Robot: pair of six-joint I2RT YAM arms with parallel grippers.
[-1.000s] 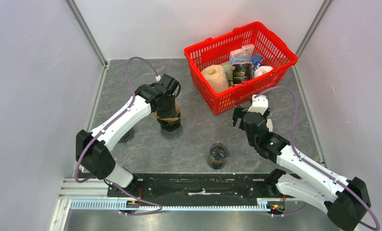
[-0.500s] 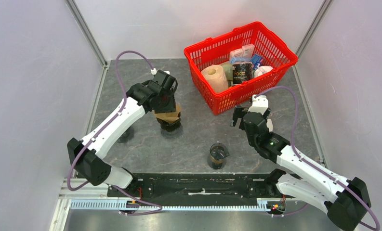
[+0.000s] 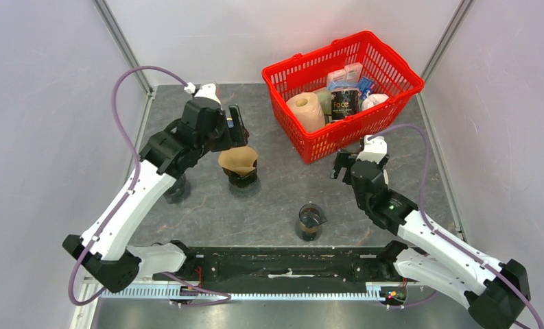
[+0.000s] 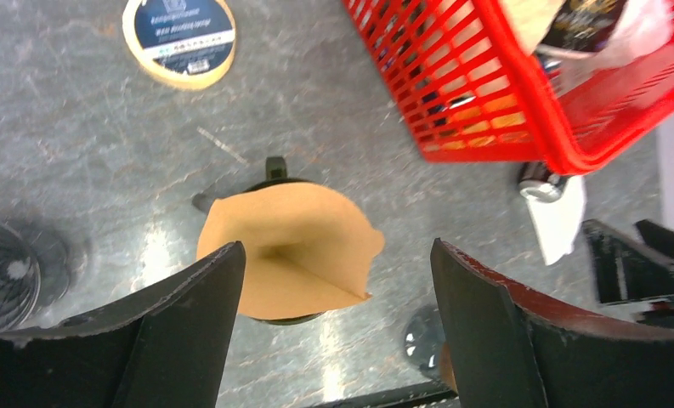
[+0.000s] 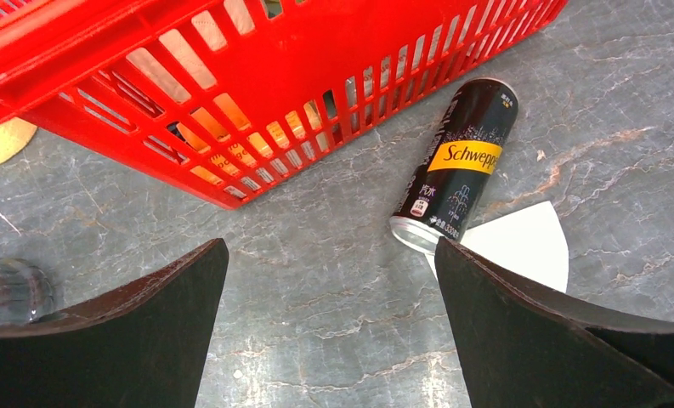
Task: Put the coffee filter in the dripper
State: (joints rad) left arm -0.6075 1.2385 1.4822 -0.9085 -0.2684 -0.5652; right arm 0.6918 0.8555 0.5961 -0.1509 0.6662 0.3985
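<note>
The filter is already in the black dripper (image 3: 243, 178), so I will move my left gripper down and left in the top view onto the clear cone's rim.
The brown paper coffee filter (image 3: 238, 159) (image 4: 286, 251) sits opened as a cone in the black dripper (image 3: 243, 178) (image 4: 275, 167) left of the table's middle. My left gripper (image 3: 235, 129) (image 4: 335, 252) hangs above and slightly behind it, open, with nothing between its fingers and clear of the paper. My right gripper (image 3: 356, 164) (image 5: 331, 251) is open and empty over bare table, in front of the red basket.
The red basket (image 3: 399, 72) (image 5: 299, 64) with groceries stands at back right. A black Schweppes can (image 5: 461, 166) lies on a white paper filter (image 5: 524, 242) beside the right gripper. A glass beaker (image 3: 310, 223) stands front centre. A tape roll (image 4: 178, 38) lies behind the dripper.
My left gripper has opened, let go of the brown filter and lifted up and back from the dripper. The filter stays in the dripper. The right arm has barely moved.
</note>
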